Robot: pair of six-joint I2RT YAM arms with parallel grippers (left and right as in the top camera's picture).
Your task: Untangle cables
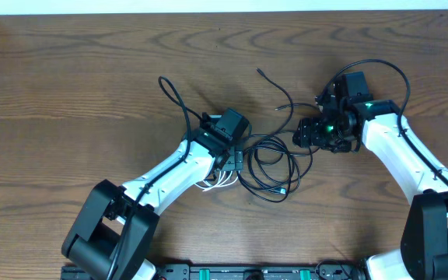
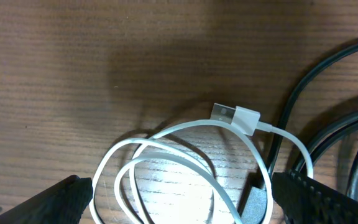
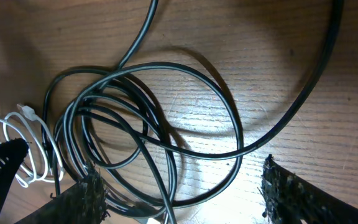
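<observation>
I will lower my left gripper onto the white cable's bunched loops and close it there, since the loops are already between its open fingers.
The cables lie tangled at the table's middle. A black cable [image 1: 274,167] is coiled in several loops, with a small white cable [image 1: 218,182] bunched at its left. My left gripper [image 1: 233,163] hangs open over the white cable [image 2: 166,140]; its loops lie between my left gripper's [image 2: 182,208] fingers, and its white plug [image 2: 236,116] points left. My right gripper [image 1: 302,137] is open at the coil's right edge. In the right wrist view the black loops [image 3: 166,112] run between my right gripper's [image 3: 179,199] fingers, and nothing is clamped.
One black strand [image 1: 176,97] trails off to the upper left and another [image 1: 278,89] runs up toward the back. A black wire [image 1: 391,71] arcs over the right arm. Bare wooden table [image 1: 68,93] surrounds the tangle.
</observation>
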